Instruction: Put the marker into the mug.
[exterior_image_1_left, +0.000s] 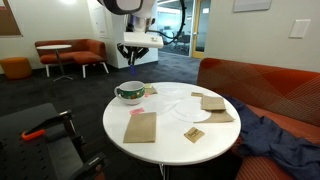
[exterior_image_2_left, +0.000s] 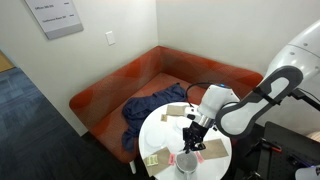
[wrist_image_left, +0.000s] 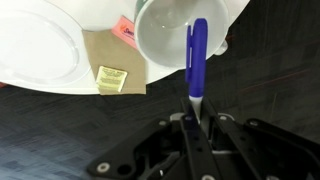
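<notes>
My gripper lowers the blue marker (wrist_image_left: 198, 58) toward the white mug (exterior_image_1_left: 130, 93) next, over the mug's opening.
My gripper (wrist_image_left: 192, 118) is shut on the blue marker (wrist_image_left: 198, 58), which sticks out from the fingertips and points at the white mug (wrist_image_left: 165, 38) right below it. In an exterior view the gripper (exterior_image_1_left: 136, 66) hangs above the mug (exterior_image_1_left: 130, 93), a squat white cup with a dark green band at the table's far-left edge. In an exterior view the gripper (exterior_image_2_left: 192, 135) hovers over the mug (exterior_image_2_left: 186, 160). The marker's tip overlaps the inside of the mug in the wrist view, and its shaft crosses the rim.
The round white table (exterior_image_1_left: 170, 135) holds brown paper pieces (exterior_image_1_left: 141, 126), two white plates (exterior_image_1_left: 187, 108) and a small yellow tag (exterior_image_1_left: 194, 134). A pink scrap (wrist_image_left: 124, 30) lies beside the mug. An orange sofa (exterior_image_2_left: 130, 85) with blue cloth (exterior_image_2_left: 150, 108) stands behind the table.
</notes>
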